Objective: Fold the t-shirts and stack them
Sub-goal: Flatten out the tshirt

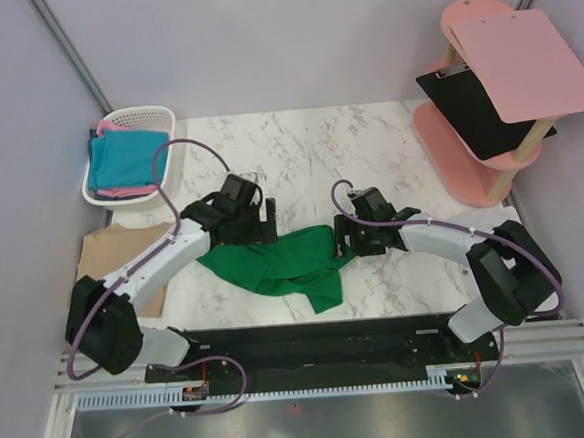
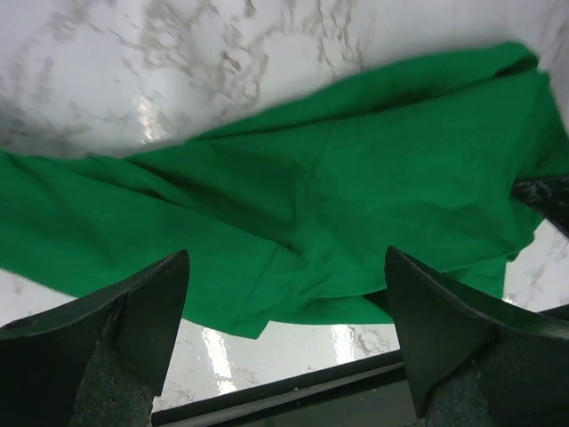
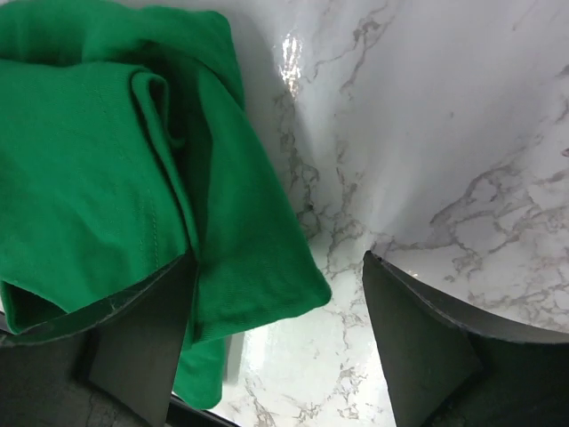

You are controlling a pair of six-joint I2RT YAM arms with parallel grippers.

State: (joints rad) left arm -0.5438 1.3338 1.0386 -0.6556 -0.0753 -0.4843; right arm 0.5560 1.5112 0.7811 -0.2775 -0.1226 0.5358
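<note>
I should next lower my left gripper onto the overlapping fold of the green t-shirt, because that fold is below, between the gripper's open fingers in the wrist view.
A bright green t-shirt lies crumpled on the marble table between both arms. My left gripper hovers over its left part; in the left wrist view it stands open above the green cloth, nothing between its fingers. My right gripper is at the shirt's right end, open in its wrist view. A folded green corner reaches into the gap and rests against the left finger. A tan t-shirt lies flat at the table's left edge.
A white basket at the back left holds a teal-blue t-shirt and a pink one. A pink shelf stand with a black clipboard and a pink sheet stands at the back right.
</note>
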